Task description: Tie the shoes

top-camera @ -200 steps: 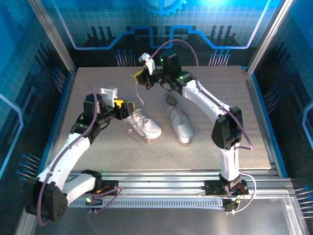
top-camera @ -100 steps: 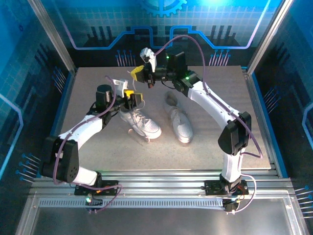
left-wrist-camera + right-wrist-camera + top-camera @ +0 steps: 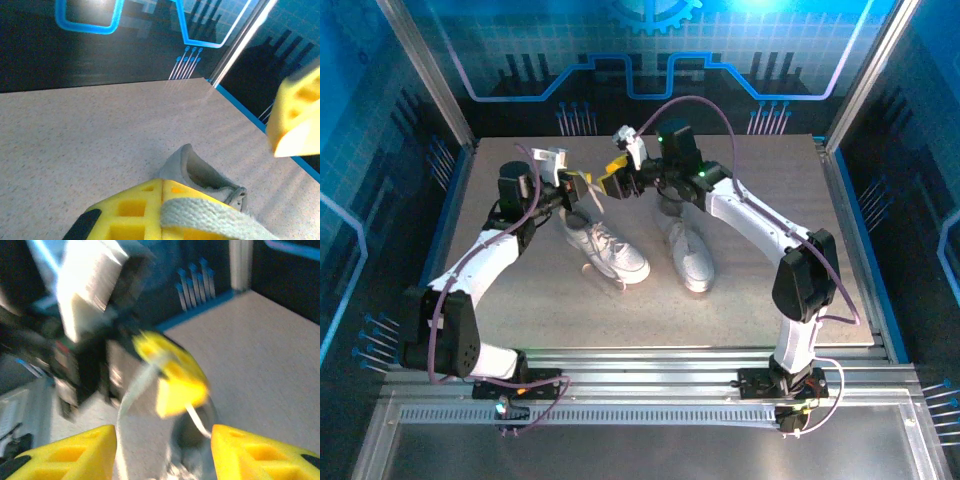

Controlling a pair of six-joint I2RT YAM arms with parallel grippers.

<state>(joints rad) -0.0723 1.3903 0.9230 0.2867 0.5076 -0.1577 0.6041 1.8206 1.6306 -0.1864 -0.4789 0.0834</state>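
The lace loop [image 3: 618, 284] beside the shoe's toe lies below and back from the robot's right gripper, so the gripper will next move its open fingers back and down around the loop.
Two white shoes lie mid-table, the left shoe [image 3: 610, 252] and the right shoe [image 3: 688, 256], toes toward the near edge. My left gripper [image 3: 582, 189] hovers above the left shoe's heel end and is shut on a flat white lace [image 3: 210, 216] pinched between its yellow fingers [image 3: 130, 210]. A grey-lined shoe heel [image 3: 192, 172] lies just beyond them. My right gripper [image 3: 617, 181] faces it at close range, open, its yellow fingers [image 3: 65, 452] wide apart with nothing between them. In the right wrist view, blurred, the lace [image 3: 131, 397] hangs from the left gripper [image 3: 175, 371].
The grey speckled table [image 3: 520, 300] is walled by blue panels at the back and sides, with a metal rail [image 3: 650, 352] along the near edge. Both arms meet over the back middle of the table, above the shoes' heels.
The left gripper rose toward the right gripper and shut on the lace. The right gripper, shut on that lace before, has opened and let it go, dropping slightly.
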